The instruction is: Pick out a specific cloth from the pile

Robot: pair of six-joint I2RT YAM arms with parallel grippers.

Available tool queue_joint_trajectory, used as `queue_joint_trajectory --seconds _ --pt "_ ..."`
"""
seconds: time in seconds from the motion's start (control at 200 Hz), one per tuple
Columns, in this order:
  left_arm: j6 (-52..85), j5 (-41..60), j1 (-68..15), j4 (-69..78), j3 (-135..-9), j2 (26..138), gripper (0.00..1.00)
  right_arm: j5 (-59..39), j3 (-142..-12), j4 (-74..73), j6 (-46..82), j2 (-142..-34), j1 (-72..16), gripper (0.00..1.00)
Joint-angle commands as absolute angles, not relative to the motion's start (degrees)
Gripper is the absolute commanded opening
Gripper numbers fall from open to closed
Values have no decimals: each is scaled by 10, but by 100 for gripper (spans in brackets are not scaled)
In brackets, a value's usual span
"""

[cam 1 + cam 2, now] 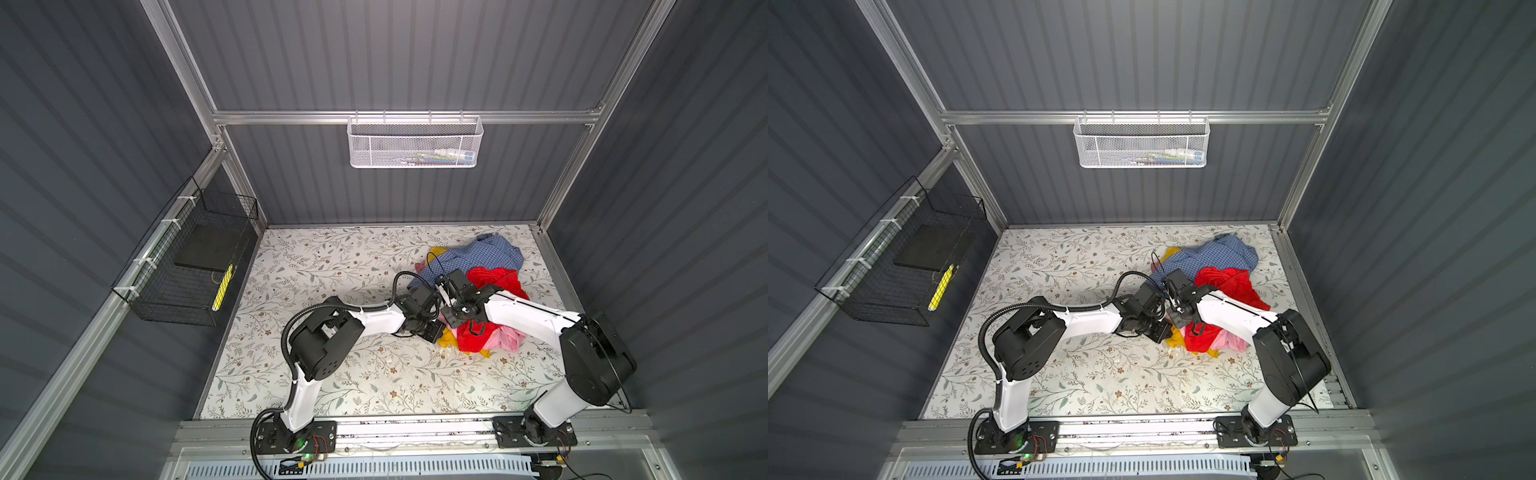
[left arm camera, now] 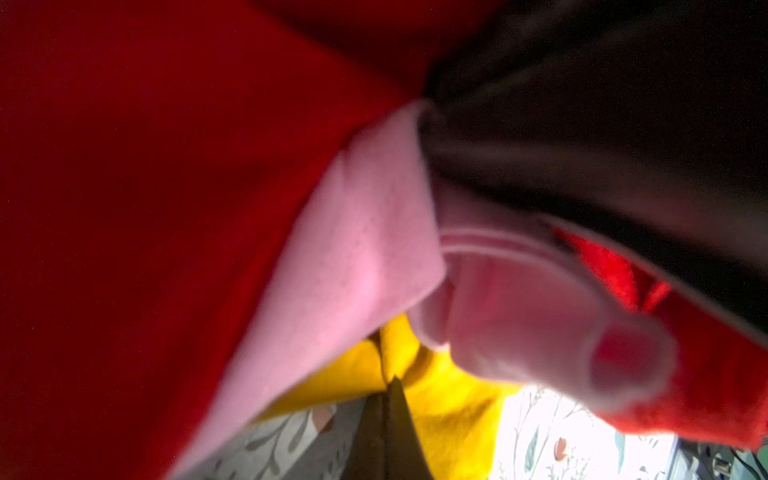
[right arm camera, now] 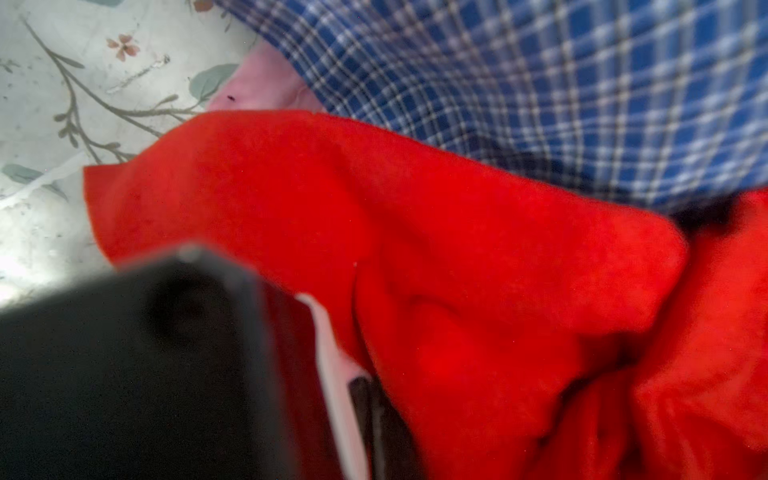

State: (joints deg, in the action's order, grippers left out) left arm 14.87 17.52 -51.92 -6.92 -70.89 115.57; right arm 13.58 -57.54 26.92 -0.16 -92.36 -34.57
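Observation:
My left gripper will pull the fold up and toward the wire basket from under the pink garment, because the table is bare on that side, but the fold will slip out of the closed fingers.
The pile (image 1: 494, 257) (image 1: 1217, 253) lies at the back right of the table: blue-checked, bright red and light pink garments. The cloth, mustard yellow, pokes out at the pile's near edge (image 1: 446, 340) (image 1: 1177, 340) and again at its far side. My left gripper (image 1: 436, 333) (image 1: 1165, 332) (image 2: 388, 384) is shut on a fold of the cloth (image 2: 449, 411), low under the lifted garments. My right gripper (image 1: 451, 318) (image 1: 1177, 318) (image 3: 370, 390) is just above it, jaws together on the red cloth (image 3: 457, 249) (image 2: 124, 208), which hangs from it.
A light pink garment (image 2: 353, 249) (image 1: 509, 338) hangs between the red cloth and the yellow one. A white mesh basket (image 1: 415, 143) hangs on the back rail. A black wire basket (image 1: 187, 266) is fixed to the left wall. The floral table (image 1: 332, 374) spreads left and front.

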Motion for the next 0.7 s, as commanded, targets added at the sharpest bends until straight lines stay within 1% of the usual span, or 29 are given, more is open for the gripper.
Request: queue_joint_trajectory --seconds 0.0,0.08,0.215,0.415,0.435,0.485,0.555,0.58,0.625,0.695 --pt "143 132 -520 -84 -672 1115 0 148 -567 251 1 -926 -343 13" --pt "146 91 -518 -87 -651 1067 0 147 -564 248 3 -919 -337 17" --pt "154 39 -518 -94 -621 990 0 136 -558 239 10 -909 -324 19" --pt "161 -11 -509 -145 -609 936 0 137 -559 237 13 -911 -317 21" --pt "162 -18 -507 -151 -609 930 0 140 -559 237 12 -911 -317 23" --pt "162 -37 -502 -163 -607 911 0 150 -558 237 13 -916 -315 31" --pt "161 -58 -492 -174 -605 877 0 159 -558 239 15 -918 -307 38" --pt "160 -68 -489 -179 -604 863 0 159 -557 239 16 -916 -305 45" --pt "155 -87 -485 -189 -606 841 0 156 -554 237 19 -911 -299 52" --pt "145 -118 -482 -211 -621 812 0 149 -553 235 21 -904 -292 58"
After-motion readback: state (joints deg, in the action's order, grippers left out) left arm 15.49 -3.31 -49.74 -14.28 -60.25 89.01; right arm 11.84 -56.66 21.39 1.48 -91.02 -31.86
